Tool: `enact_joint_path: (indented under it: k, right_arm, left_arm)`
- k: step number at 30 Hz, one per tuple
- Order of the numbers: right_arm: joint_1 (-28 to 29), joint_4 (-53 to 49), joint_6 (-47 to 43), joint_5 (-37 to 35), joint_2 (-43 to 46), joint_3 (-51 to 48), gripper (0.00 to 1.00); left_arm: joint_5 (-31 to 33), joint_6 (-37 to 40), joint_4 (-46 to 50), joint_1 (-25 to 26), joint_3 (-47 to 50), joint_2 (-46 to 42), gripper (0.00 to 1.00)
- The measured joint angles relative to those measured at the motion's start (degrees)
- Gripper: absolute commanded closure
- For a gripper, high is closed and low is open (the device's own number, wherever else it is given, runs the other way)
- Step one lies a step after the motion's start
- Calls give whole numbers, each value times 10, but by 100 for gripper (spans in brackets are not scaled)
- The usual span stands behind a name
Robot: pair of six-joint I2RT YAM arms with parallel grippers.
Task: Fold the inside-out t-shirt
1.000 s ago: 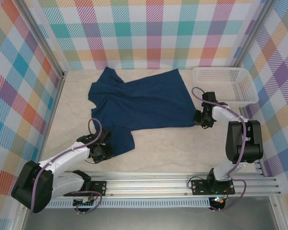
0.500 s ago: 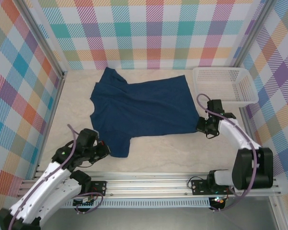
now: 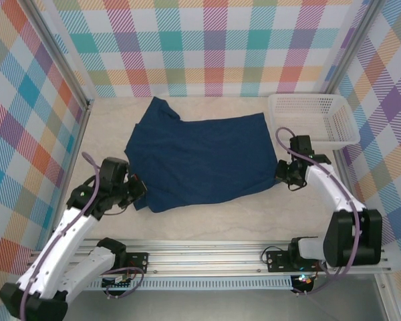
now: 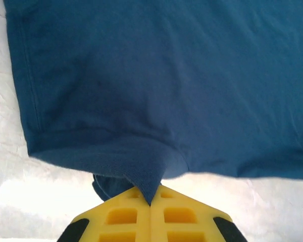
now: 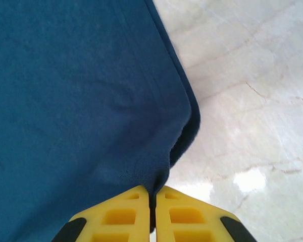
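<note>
The t-shirt's body is still unfolded, so next my left gripper should carry the pinched point up and outward over it, then lower and release.
The dark navy t-shirt (image 3: 200, 160) lies spread across the middle of the table, one sleeve sticking out at the far left. My left gripper (image 3: 138, 190) is shut on the t-shirt at its near left corner; in the left wrist view the yellow fingers (image 4: 118, 217) pinch a point of cloth (image 4: 146, 186) and the t-shirt (image 4: 156, 85) stretches away above. My right gripper (image 3: 281, 172) is shut on the t-shirt's near right corner; in the right wrist view the hem (image 5: 159, 184) runs down between the yellow fingers (image 5: 187, 217).
A white plastic basket (image 3: 313, 120) stands at the back right, close behind the right arm. Checked walls enclose the table on three sides. Bare pale tabletop (image 3: 254, 214) lies between the t-shirt and the metal rail (image 3: 240, 257) at the near edge.
My left gripper has swung left and away from the rail, dragging the near left corner with it. The near hem now runs straighter and the right gripper has shifted slightly right.
</note>
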State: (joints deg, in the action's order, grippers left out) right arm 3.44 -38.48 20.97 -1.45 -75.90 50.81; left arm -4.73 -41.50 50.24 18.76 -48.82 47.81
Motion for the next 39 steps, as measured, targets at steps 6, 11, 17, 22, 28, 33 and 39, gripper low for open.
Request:
enact_joint_path:
  k: [6, 11, 17, 22, 28, 33, 39]
  right_arm:
    - [6, 25, -6, -3, -97, 88, 91]
    - [20, 31, -15, -16, -164, 168, 91]
    - [35, 34, -34, -45, -236, 230, 91]
    - [42, 33, -43, -71, -262, 235, 91]
    - [45, 33, -56, -100, -282, 242, 91]
    - [47, 33, -62, -116, -306, 261, 91]
    - [51, 28, -69, -131, -314, 279, 91]
  left_arm:
    - [-28, 43, -72, -101, -26, 102, 100]
    - [-34, 64, -127, -134, -64, 194, 100]
    - [-38, 84, -176, -137, -133, 318, 100]
    - [-49, 94, -193, -137, -186, 384, 100]
    - [-51, 99, -205, -137, -227, 428, 100]
    - [-51, 103, -209, -140, -251, 469, 100]
    - [-54, 110, -208, -161, -255, 480, 100]
